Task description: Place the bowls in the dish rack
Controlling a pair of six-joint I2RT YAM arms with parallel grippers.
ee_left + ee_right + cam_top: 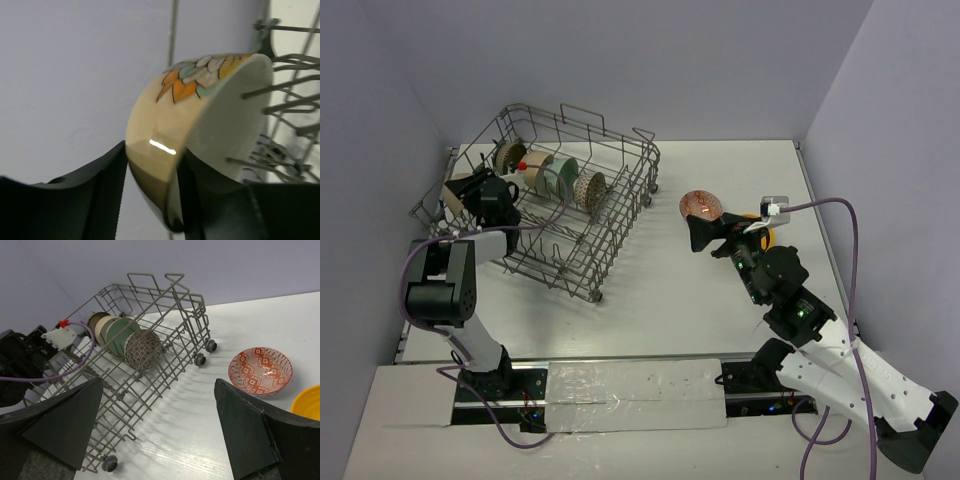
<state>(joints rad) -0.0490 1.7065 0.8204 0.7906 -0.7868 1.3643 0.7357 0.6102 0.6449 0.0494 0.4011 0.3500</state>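
Next, my open right gripper tips downward and lowers onto that bowl's rim [720, 207] beside the orange-yellow bowl, as the red-patterned bowl is still outside the rack [625, 215].
The grey wire dish rack [625, 215] stands at the far left, with several bowls on edge in a row: brown [510, 157], cream [537, 170], pale green [563, 177] and lattice-patterned [590, 188]. My left gripper [475, 192] is at the rack's left end, shut on the rim of a cream bowl [200, 115] with orange and teal scales, held tilted against the tines. My right gripper [705, 235] is open and empty above the table, beside a red-patterned bowl [700, 205] and an orange-yellow bowl [763, 228]. The right wrist view shows both bowls, red [260, 371] and yellow [307, 402], and the rack [172, 300].
Grey walls close the table at the back and both sides. The rack stands on small wheels [200, 358]. A purple cable [75, 357] from the left arm hangs over the rack's left part. Bare white table [660, 300] lies between the rack and the right arm.
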